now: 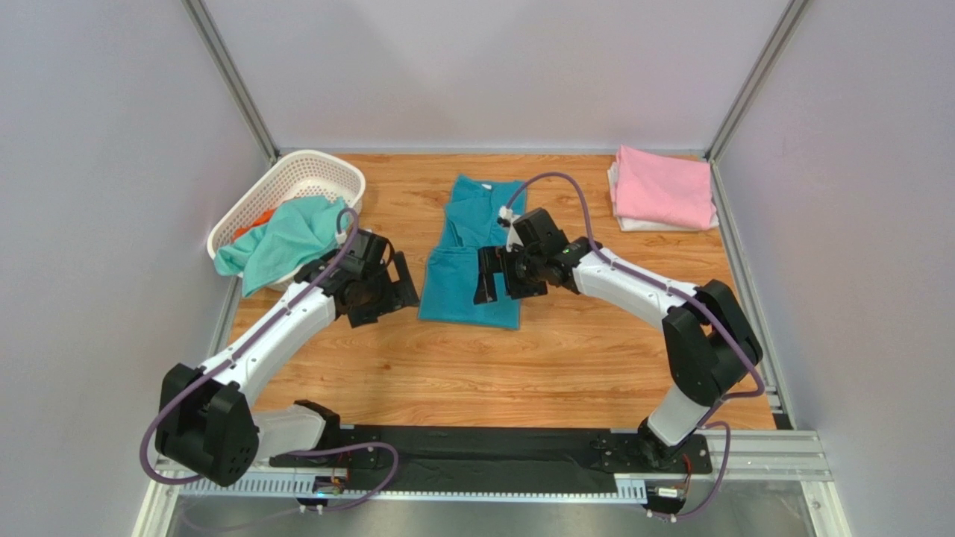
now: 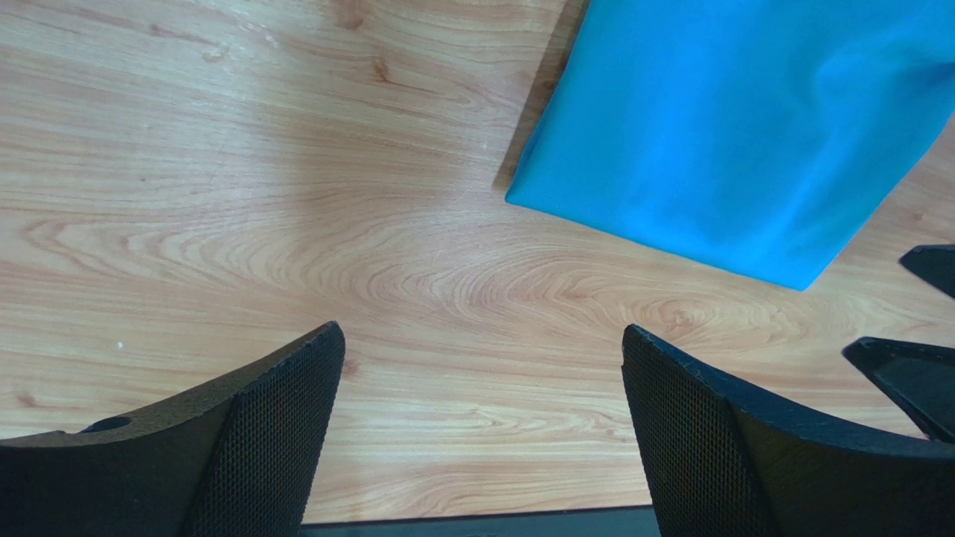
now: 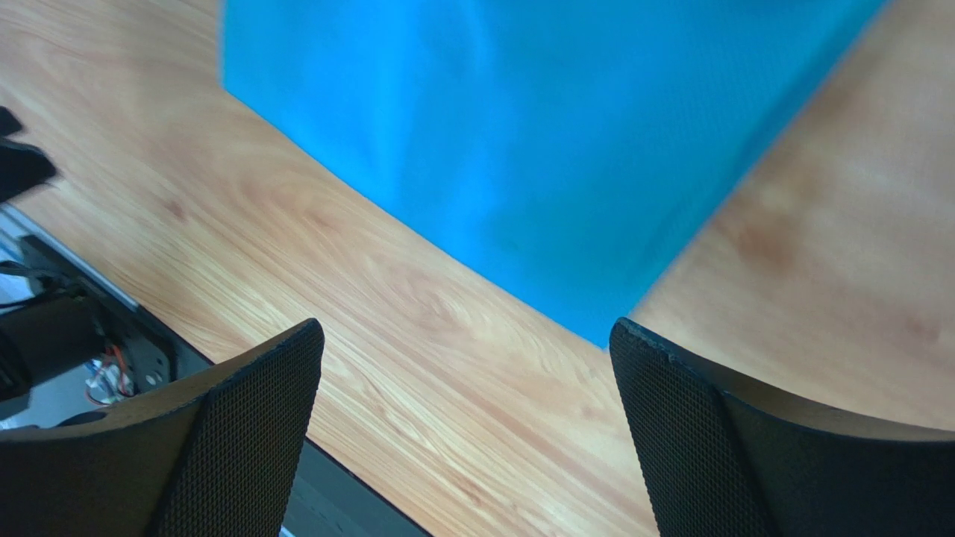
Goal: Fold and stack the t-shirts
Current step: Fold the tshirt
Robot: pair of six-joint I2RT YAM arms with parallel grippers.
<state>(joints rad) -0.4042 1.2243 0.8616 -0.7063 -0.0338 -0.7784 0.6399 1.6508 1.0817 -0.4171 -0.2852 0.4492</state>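
The shirt's near basket-side corner [image 1: 424,318] [image 2: 519,194] lies below the left gripper and to its right in the top view, so the gripper will bring its open fingers that way and down around the corner.
The teal-blue t-shirt [image 1: 475,252] lies flat in the middle of the table, folded lengthwise into a long strip, its white neck label at the far end. My left gripper [image 1: 381,293] hovers open and empty just left of its near left corner [image 2: 717,145]. My right gripper [image 1: 501,275] hovers open and empty over its near right corner [image 3: 538,145]. A pink t-shirt [image 1: 664,186] lies folded on a white one [image 1: 628,222] at the back right. A mint-green t-shirt [image 1: 283,238] hangs out of the basket, over an orange one [image 1: 257,220].
The white lattice basket [image 1: 294,182] stands at the back left corner. Grey walls enclose the table on three sides. The black base rail [image 1: 482,448] runs along the near edge.
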